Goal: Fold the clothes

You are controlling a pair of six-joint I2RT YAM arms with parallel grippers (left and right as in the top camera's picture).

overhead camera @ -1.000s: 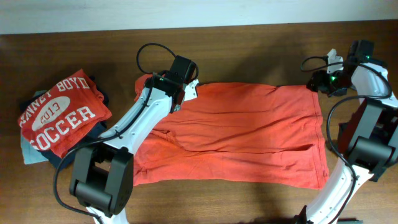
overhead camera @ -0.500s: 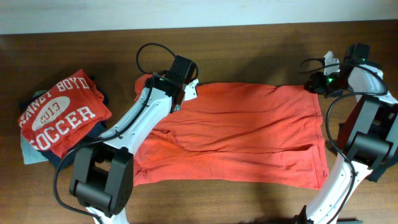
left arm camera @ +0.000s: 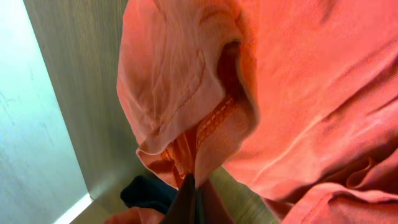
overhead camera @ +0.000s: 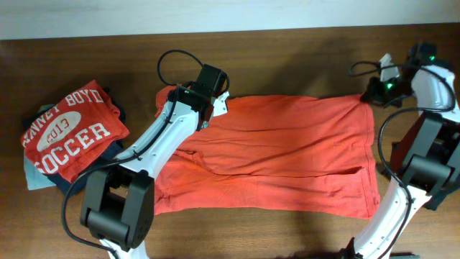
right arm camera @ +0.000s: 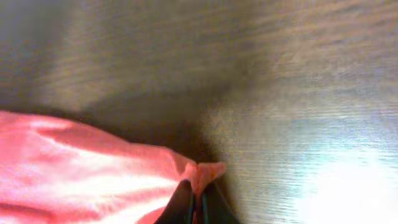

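My left gripper draws back next and releases the shirt's hem over the shirt's near part by the stack (overhead camera: 181, 175) (left arm camera: 339, 202), since that part lies back of the gripper.
A large orange-red shirt (overhead camera: 287, 151) lies spread across the middle of the table. My left gripper (overhead camera: 220, 105) is shut on its far left edge. In the left wrist view the left gripper (left arm camera: 188, 190) pinches a bunched, stitched hem of the shirt (left arm camera: 186, 93). My right gripper (overhead camera: 369, 95) is shut on the far right corner. In the right wrist view the right gripper (right arm camera: 198, 200) holds a small nub of the shirt (right arm camera: 93, 168). More clothes sit stacked at the left, with a red tee printed "SOCCER" (overhead camera: 68, 129) on top.
Under the red tee lie a dark navy piece (overhead camera: 121, 147) and a pale grey-blue piece (overhead camera: 33, 174). Bare brown wooden table (overhead camera: 287, 57) runs along the far side up to a white wall. Both arm bases stand at the near edge.
The right gripper has closed on the shirt's far right corner and drawn it slightly right, so the far edge looks straighter. The left arm and its grip have not moved.
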